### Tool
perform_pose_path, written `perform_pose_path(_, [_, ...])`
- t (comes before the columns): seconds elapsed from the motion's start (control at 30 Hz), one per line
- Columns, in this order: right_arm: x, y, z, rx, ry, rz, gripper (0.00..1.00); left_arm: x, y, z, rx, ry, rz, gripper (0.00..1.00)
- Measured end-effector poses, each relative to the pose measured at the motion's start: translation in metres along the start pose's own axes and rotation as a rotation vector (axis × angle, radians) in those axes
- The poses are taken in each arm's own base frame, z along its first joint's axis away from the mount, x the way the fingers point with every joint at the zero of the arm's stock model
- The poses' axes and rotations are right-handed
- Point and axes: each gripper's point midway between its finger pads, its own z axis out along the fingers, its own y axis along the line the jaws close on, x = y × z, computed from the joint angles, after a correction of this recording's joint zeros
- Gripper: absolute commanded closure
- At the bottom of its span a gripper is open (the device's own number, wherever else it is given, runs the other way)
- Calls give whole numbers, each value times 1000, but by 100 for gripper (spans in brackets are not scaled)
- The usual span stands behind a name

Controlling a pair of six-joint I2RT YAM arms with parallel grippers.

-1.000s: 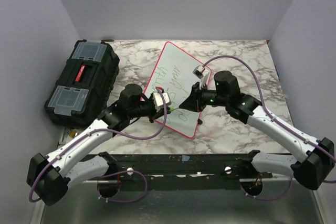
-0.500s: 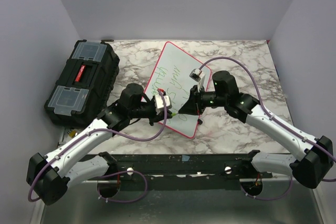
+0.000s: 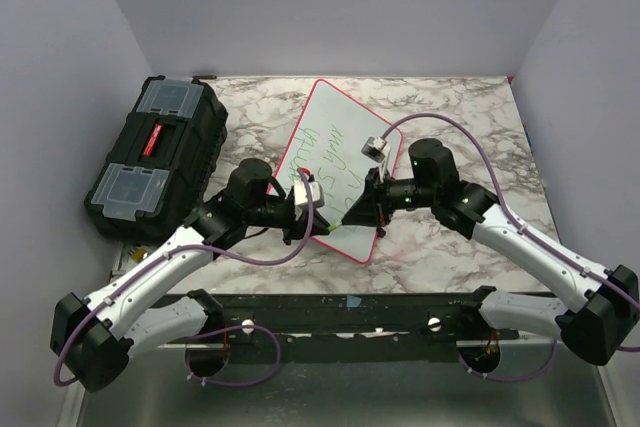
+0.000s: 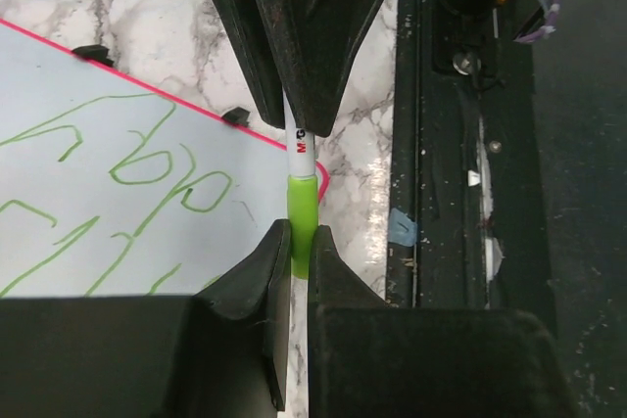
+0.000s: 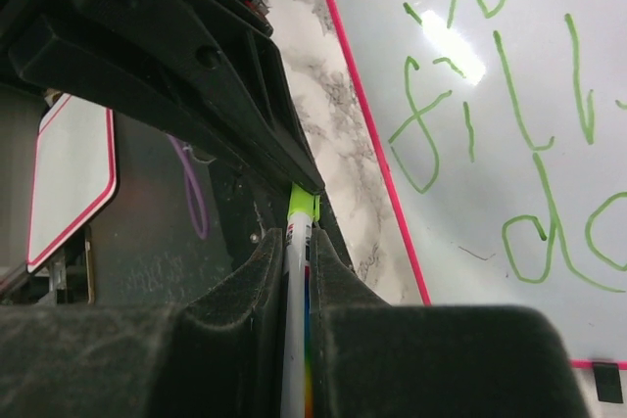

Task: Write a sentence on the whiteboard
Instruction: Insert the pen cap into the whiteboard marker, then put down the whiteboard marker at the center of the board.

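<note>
I will next move my right gripper to the right in the top view and down to the bare marble beside the whiteboard, because the marker is capped.
The whiteboard (image 3: pixel 345 137) lies tilted on the marble table, and the sentence (image 3: pixel 325 159) is on it in green lines. My two grippers meet tip to tip over its near corner. My left gripper (image 3: pixel 318 227) is shut on the green cap (image 4: pixel 302 205) of a marker. My right gripper (image 3: pixel 350 217) is shut on the white marker body (image 5: pixel 296 281). Cap and body sit in one line, joined, between the two grippers. The left wrist view shows the board (image 4: pixel 88 124) with green letters (image 4: pixel 147 159) at left. The right wrist view shows the board (image 5: pixel 509 203) and letters (image 5: pixel 460 115) at right.
A black toolbox (image 3: pixel 155 162) with clear lid compartments stands at the left, close to the left arm. A black rail (image 3: pixel 350 312) runs along the table's near edge and also shows in the left wrist view (image 4: pixel 460 144). Purple-grey walls stand at the back and sides.
My right gripper has moved toward the table's near edge with the marker. My left gripper has shifted slightly nearer too. The two now meet at the board's near corner.
</note>
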Motion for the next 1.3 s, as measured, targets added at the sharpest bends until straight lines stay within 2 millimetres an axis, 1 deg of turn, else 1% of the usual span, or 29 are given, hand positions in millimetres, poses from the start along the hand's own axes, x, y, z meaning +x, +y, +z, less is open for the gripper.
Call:
perform_pose_path(0.17, [4,11,0,-35,9,-40,99,-3,-12,-1,70,-19,-57,100])
perform_pose_path(0.4, [11,25,5,-70,28,-97,99,2,-31,2,205,-14,-180,100])
perform_pose_path(0.6, [6,33,6,-90,7,-134,99,-5,-41,1,279,-35,-224,100])
perform_pose_path(0.63, [5,33,6,-88,1,-138,99,-5,-41,1,282,-37,-224,95])
perform_pose_path(0.67, [3,34,6,-84,-4,-143,99,-5,-41,1,281,-37,-223,93])
perform_pose_path(0.7, [2,33,7,-78,-8,-144,99,-5,-40,2,278,-37,-221,87])
perform_pose_path(0.77, [0,32,7,-57,-20,-145,99,-5,-38,2,265,-36,-216,71])
perform_pose_path(0.83, [-3,28,7,-20,-36,-138,99,-5,-32,3,236,-39,-195,58])
perform_pose_path(0.9, [-5,19,11,35,-47,-125,99,-21,-25,3,207,-87,-114,49])
perform_pose_path(0.93, [-8,16,12,60,-61,-119,99,-24,-24,1,199,-94,-103,44])
perform_pose_path(1.07, [-24,1,8,176,-136,-106,99,-41,-14,-7,118,-148,-16,34])
perform_pose_path(1.13, [-30,-7,5,244,-169,-93,99,-47,-8,-10,73,-164,8,17])
perform_pose_path(1.17, [-33,-14,2,295,-189,-89,99,-51,-6,-12,59,-178,25,14])
perform_pose_path(1.2, [-36,-26,-2,364,-207,-77,99,-54,-5,-13,51,-188,39,9])
perform_pose_path(1.3, [-41,-61,-20,579,-263,-33,99,-68,-4,-20,12,-233,86,2])
